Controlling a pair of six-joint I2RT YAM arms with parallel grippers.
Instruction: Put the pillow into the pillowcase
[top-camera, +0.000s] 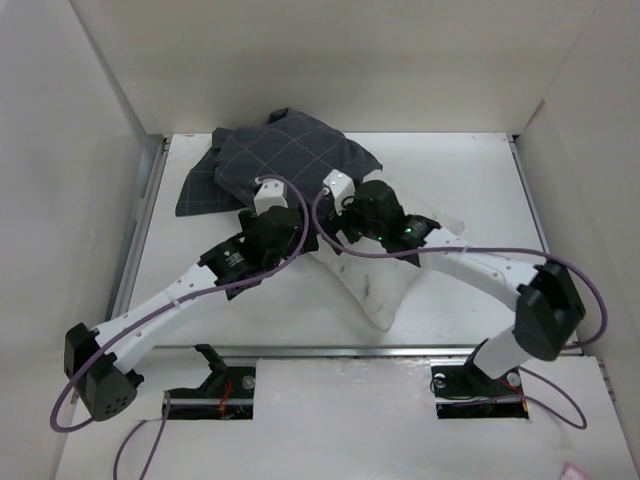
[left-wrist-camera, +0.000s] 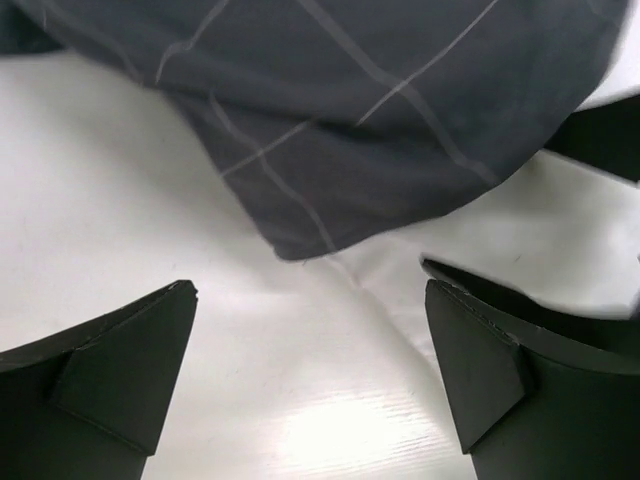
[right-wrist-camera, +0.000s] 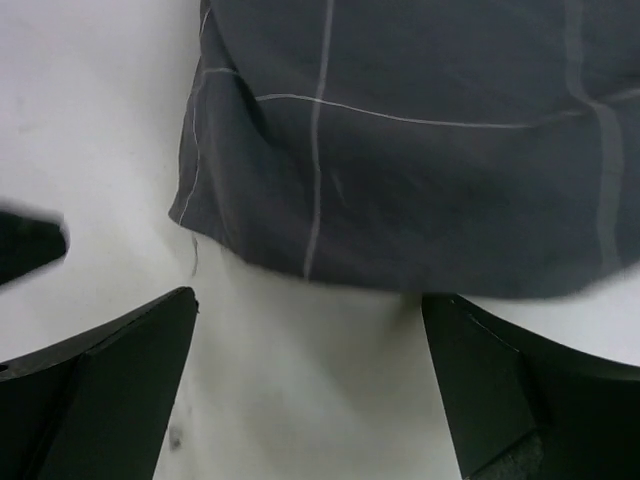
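My left gripper is to go down and away from my base, to the pillowcase's near corner (left-wrist-camera: 294, 239).
The dark charcoal pillowcase (top-camera: 280, 155) with a thin light grid lies wrinkled at the table's back left. The off-white pillow (top-camera: 378, 285) lies in the middle with its far end tucked under the pillowcase's edge. My left gripper (top-camera: 270, 192) is open over the near left edge of the pillowcase, holding nothing. My right gripper (top-camera: 338, 186) is open beside it, over the spot where pillow and pillowcase meet. The left wrist view shows the pillowcase (left-wrist-camera: 380, 110) edge ahead of the open fingers (left-wrist-camera: 130, 370). The right wrist view shows the pillowcase (right-wrist-camera: 420, 140) hem over the pillow (right-wrist-camera: 300, 400).
White walls enclose the table (top-camera: 480, 180) at the back and both sides. A metal rail (top-camera: 400, 350) runs along the near edge. Both arms cross the middle of the table, with purple cables looping over them.
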